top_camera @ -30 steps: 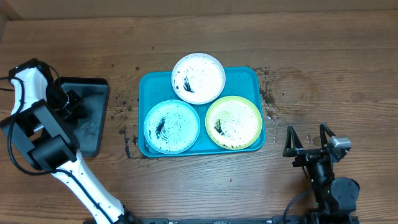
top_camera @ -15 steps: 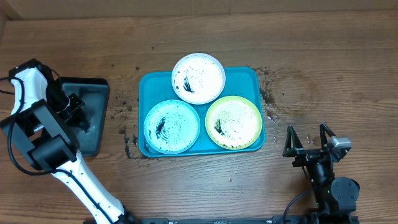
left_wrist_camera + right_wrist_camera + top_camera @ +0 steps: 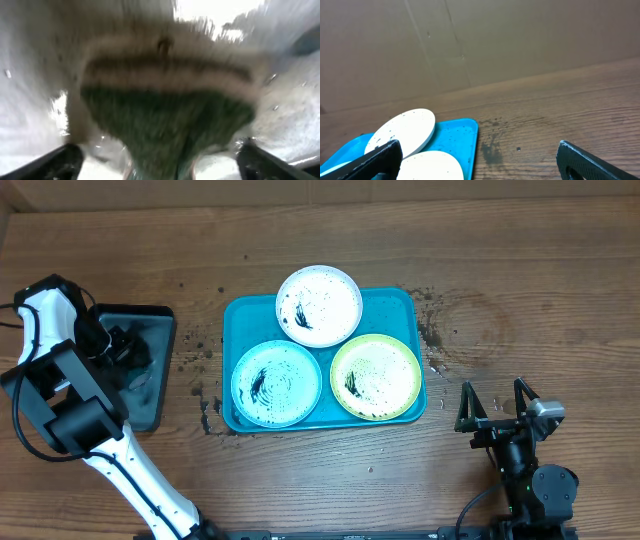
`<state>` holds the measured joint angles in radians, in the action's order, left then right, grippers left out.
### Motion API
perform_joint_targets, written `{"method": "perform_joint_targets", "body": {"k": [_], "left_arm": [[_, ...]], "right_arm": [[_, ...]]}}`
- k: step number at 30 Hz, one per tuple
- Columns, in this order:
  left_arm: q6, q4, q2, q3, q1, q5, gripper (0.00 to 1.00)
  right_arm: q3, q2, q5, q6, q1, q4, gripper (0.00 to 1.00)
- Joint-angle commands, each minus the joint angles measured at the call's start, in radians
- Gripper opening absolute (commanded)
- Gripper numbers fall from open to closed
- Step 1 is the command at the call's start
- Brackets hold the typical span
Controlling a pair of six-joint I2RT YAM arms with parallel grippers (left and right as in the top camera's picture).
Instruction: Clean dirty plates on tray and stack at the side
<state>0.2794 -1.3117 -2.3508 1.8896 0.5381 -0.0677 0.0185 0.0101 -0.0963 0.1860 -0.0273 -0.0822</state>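
My left gripper already has the sponge's green part (image 3: 165,137) between its fingers. Next it needs to stay low over the black tray and close its fingers onto the sponge's green part.
The teal tray (image 3: 400,308) lies mid-table and bears three speckled plates: white (image 3: 318,305) at the back and overhanging the rim, light blue (image 3: 276,383) front left, yellow-green (image 3: 376,376) front right. My left gripper (image 3: 128,352) hangs over the black tray at the far left. In the blurred left wrist view a green and cream sponge (image 3: 170,115) fills the frame, and my left gripper (image 3: 162,160) stands open with a finger well clear of it on each side. My right gripper (image 3: 497,405) is open and empty, right of the tray. Its wrist view shows the white plate (image 3: 402,131) and the tray (image 3: 460,137).
A smaller black tray (image 3: 155,395) sits at the left edge under the left arm. Dark crumbs and smears (image 3: 432,330) dot the wood round the teal tray. A cardboard wall (image 3: 470,40) closes off the back of the table.
Over the black tray my left gripper's fingers have spread wide apart. The right arm and the plates have not moved.
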Motion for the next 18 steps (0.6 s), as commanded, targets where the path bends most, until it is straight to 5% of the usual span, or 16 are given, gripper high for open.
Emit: {"method": "perform_joint_targets", "body": {"k": [1, 6, 8, 11, 18], "left_arm": [[-0.007, 0.029, -0.013, -0.004, -0.002, -0.002, 1.0], [-0.006, 0.05, -0.013, -0.004, -0.002, -0.003, 0.94], [-0.006, 0.052, -0.013, -0.004, -0.002, -0.003, 0.66], [-0.006, 0.051, -0.013, -0.004, -0.002, -0.003, 0.08], [-0.006, 0.024, -0.011, 0.01, -0.002, -0.004, 0.04]], "right_arm": [[-0.011, -0.007, 0.01, -0.004, -0.006, 0.005, 1.0], [-0.011, -0.007, 0.01, -0.004, -0.006, 0.005, 1.0], [-0.011, -0.007, 0.01, -0.004, -0.006, 0.005, 1.0], [-0.011, -0.007, 0.01, -0.004, -0.006, 0.005, 1.0], [-0.011, -0.007, 0.01, -0.004, -0.006, 0.005, 1.0]]}}
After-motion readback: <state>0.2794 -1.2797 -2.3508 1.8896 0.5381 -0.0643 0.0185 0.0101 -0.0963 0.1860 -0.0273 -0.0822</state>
